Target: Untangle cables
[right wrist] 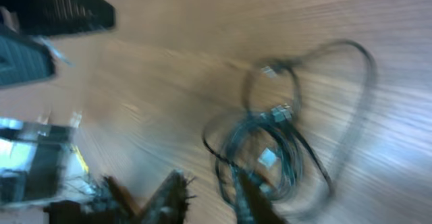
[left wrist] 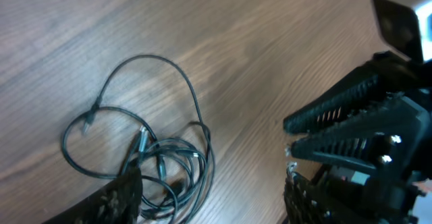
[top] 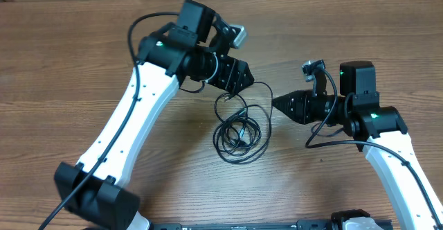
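Note:
Next, my left gripper lowers and draws back onto the dark connector body [top: 241,114] [left wrist: 130,154] at the coil's far edge, which lies below and back from the gripper's fingers.
The cables [top: 241,129] are thin black cords lying in a tangled coil on the wooden table between my two arms, with one loop reaching up toward the left gripper. My left gripper [top: 243,76] hangs just above and behind the coil, and its fingers stand wide apart. In the left wrist view the cables [left wrist: 152,153] lie on the table, partly between the open left gripper [left wrist: 210,183], with nothing gripped. My right gripper [top: 275,103] points at the coil's right edge. Blurred in its own view, the right gripper [right wrist: 210,183] shows a narrow gap beside the cables [right wrist: 277,143].
The wooden table [top: 83,43] spreads bare on all sides of the coil. The white arm links and their thicker black wires flank the coil left and right. In the left wrist view the right gripper [left wrist: 290,135] is close at the right.

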You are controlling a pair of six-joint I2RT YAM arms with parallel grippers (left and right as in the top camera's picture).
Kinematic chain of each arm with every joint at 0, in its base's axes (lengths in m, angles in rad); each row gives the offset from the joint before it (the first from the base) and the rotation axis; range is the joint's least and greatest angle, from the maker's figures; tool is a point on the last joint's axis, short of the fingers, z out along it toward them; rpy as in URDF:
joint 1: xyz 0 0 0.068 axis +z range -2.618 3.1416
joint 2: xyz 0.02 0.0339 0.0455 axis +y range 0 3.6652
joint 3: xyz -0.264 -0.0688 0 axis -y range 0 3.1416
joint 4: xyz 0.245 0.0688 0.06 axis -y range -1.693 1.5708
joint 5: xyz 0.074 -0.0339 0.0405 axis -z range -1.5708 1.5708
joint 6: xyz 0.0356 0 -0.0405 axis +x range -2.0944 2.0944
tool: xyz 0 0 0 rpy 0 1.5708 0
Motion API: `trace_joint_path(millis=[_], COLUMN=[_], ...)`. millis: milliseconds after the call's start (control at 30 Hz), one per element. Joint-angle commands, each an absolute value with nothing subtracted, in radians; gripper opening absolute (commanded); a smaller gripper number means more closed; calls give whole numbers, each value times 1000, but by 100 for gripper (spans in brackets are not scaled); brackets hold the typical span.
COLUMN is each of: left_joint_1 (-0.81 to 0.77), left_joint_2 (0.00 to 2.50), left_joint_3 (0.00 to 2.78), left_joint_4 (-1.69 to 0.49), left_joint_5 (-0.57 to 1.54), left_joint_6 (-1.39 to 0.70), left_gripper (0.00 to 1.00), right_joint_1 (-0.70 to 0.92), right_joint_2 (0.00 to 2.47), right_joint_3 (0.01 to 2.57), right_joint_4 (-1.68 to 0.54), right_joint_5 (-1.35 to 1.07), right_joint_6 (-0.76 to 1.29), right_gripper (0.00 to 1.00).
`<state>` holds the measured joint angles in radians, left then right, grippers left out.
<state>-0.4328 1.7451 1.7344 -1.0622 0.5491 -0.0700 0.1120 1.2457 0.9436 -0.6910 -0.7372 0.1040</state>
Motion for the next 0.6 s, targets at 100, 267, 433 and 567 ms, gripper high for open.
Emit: trace_joint_path(millis=[100,267,433,567], left_joint_1=[-439,-448,-487,-562], left_joint_2=[1922,1996,2079,2149], left_joint_3=[1721,1721,1712,1710], left_joint_4=[-1262,-1369,-1370,-1295], left_joint_5=[343,277,251,147], left_joint_6=[-30,-29,-5,10], left_gripper=[68,74,75,72], right_joint_1=[111,111,111,111], right_joint_2=[1241,1241,1241,1241], right_joint_3=[949,949,949,949], right_joint_4=[-889,-904,-904,-904], right_joint_5=[-298,-268,-210,-210], right_joint_6=[105,133,210,210], right_gripper=[38,40,40,40])
